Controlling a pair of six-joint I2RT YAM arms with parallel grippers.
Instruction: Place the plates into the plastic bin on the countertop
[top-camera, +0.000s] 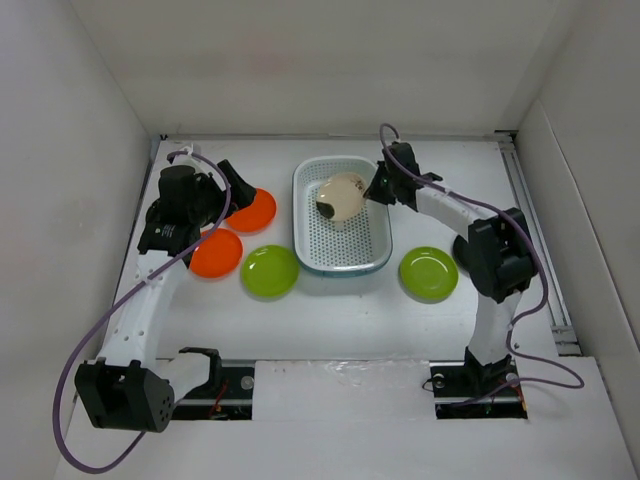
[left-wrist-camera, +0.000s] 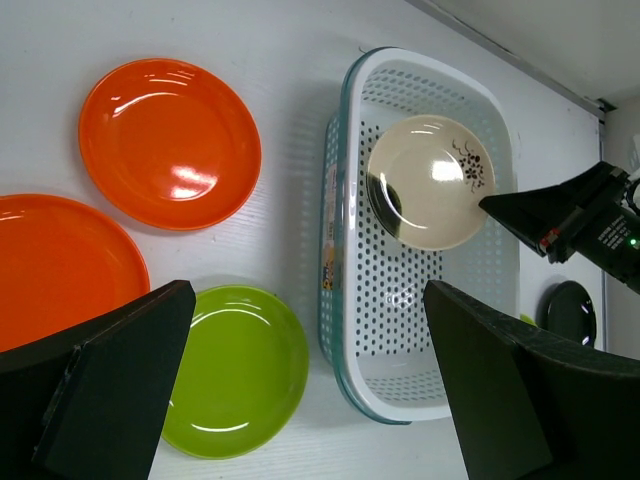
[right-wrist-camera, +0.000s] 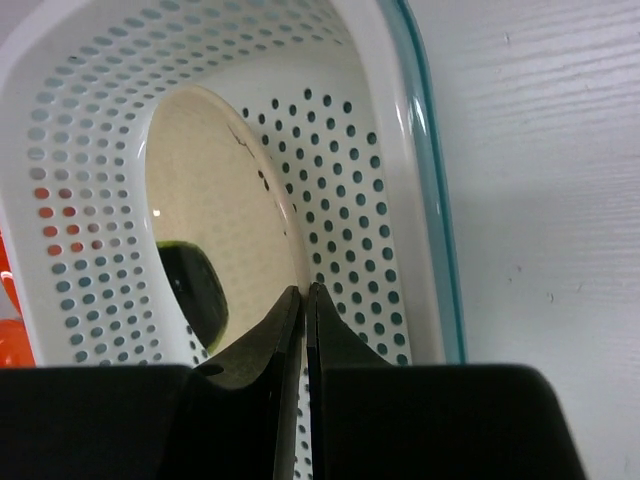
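My left gripper will next move down and back toward my base onto the near rim of the lime green plate below, because that rim faces open countertop.
My right gripper (top-camera: 372, 190) is shut on the rim of the cream plate (top-camera: 343, 195), which has a dark patch, and holds it tilted inside the white plastic bin (top-camera: 350, 245). In the right wrist view the jaws (right-wrist-camera: 303, 290) pinch the plate's edge (right-wrist-camera: 215, 190) close to the bin's wall (right-wrist-camera: 370, 150). My left gripper (left-wrist-camera: 307, 288) is open and empty, above the countertop left of the bin (left-wrist-camera: 440, 290). Two orange plates (left-wrist-camera: 170, 142) (left-wrist-camera: 60, 265) and a lime green plate (left-wrist-camera: 235, 370) lie below it. A second green plate (top-camera: 428, 273) lies right of the bin.
A black plate (left-wrist-camera: 571, 312) lies beyond the bin, under the right arm. White walls enclose the countertop (top-camera: 330, 320) on three sides. A metal rail (top-camera: 540, 250) runs along the right edge.
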